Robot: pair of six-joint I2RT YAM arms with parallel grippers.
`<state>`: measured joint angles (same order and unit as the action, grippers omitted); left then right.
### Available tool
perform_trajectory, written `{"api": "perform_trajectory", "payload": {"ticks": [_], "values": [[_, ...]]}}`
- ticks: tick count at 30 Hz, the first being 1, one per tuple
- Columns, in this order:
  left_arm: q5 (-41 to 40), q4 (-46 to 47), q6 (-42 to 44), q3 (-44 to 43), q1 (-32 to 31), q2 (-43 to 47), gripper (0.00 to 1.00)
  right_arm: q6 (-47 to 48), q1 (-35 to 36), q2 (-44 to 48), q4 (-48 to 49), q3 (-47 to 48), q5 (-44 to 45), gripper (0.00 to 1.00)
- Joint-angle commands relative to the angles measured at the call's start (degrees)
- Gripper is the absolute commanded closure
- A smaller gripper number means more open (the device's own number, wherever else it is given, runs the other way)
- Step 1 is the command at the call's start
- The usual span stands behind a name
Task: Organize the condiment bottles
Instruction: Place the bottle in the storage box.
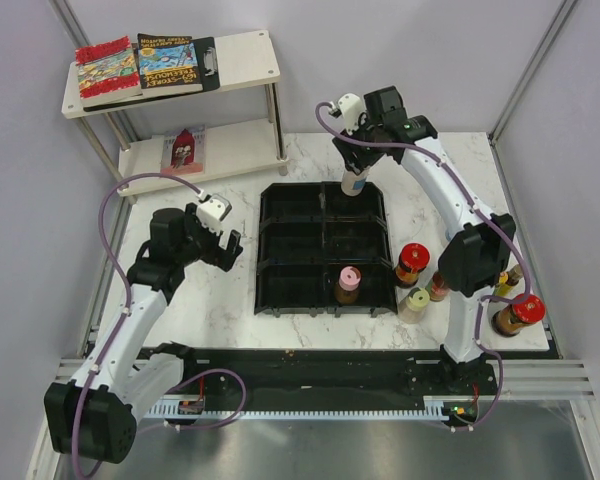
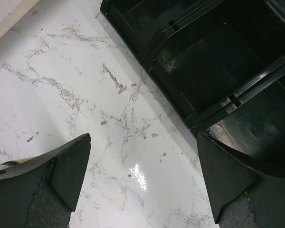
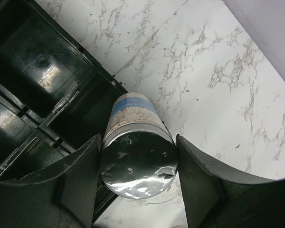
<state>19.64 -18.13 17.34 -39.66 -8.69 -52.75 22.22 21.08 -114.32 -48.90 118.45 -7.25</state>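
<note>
Next, my right gripper moves back and left in the top view, then lowers the jar into the tray's empty back section, as it still overhangs the tray's rim.
My right gripper is shut on a silver-capped spice jar with a blue and white label. It holds the jar upright at the back rim of the black compartmented tray, by the back right compartment. A pink-capped bottle stands in the tray's front right compartment. Several more bottles stand right of the tray: a red-capped jar, a cream-capped one and a big red-capped one. My left gripper is open and empty over bare marble left of the tray.
A white two-level shelf stands at the back left with colourful books on top and one on the lower level. The right arm's elbow hangs over the bottles on the right.
</note>
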Motion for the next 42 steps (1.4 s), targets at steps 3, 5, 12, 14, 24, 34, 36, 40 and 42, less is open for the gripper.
{"api": "perform_trajectory", "payload": {"ticks": [3,5,12,14,24,34,36,40,42], "values": [[0.8,2.5,-1.4,0.5,0.4,-0.5,0.01,-1.8,2.9,-0.6,3.5,0.5,0.7,1.0],[0.9,2.6,-1.3,0.5,0.5,-0.3,0.01,-2.3,4.0,0.3,4.2,-1.1,0.4,1.0],[1.3,2.7,-1.3,0.8,0.8,0.3,0.0,-2.4,7.2,1.3,5.7,-5.9,1.5,1.0],[1.5,2.7,-1.3,0.8,0.8,0.5,0.0,-2.4,7.6,1.4,6.7,-8.1,2.0,1.0],[2.2,2.7,-1.3,1.0,1.0,0.7,0.01,-2.6,8.8,3.4,8.0,-14.4,2.9,1.0],[2.4,2.7,-1.3,0.9,1.0,0.4,0.0,-1.9,9.2,7.2,8.5,-17.6,2.9,1.0],[2.4,2.7,-1.3,0.9,1.1,0.5,0.01,-1.9,9.2,5.9,8.9,-17.6,2.9,0.98],[2.3,2.7,-1.4,0.9,1.1,1.0,0.01,-1.7,9.3,4.4,9.3,-17.6,3.2,0.69],[2.3,2.6,-1.3,0.9,1.1,0.8,0.01,-1.0,9.2,4.5,9.4,-17.7,3.7,0.43]]}}
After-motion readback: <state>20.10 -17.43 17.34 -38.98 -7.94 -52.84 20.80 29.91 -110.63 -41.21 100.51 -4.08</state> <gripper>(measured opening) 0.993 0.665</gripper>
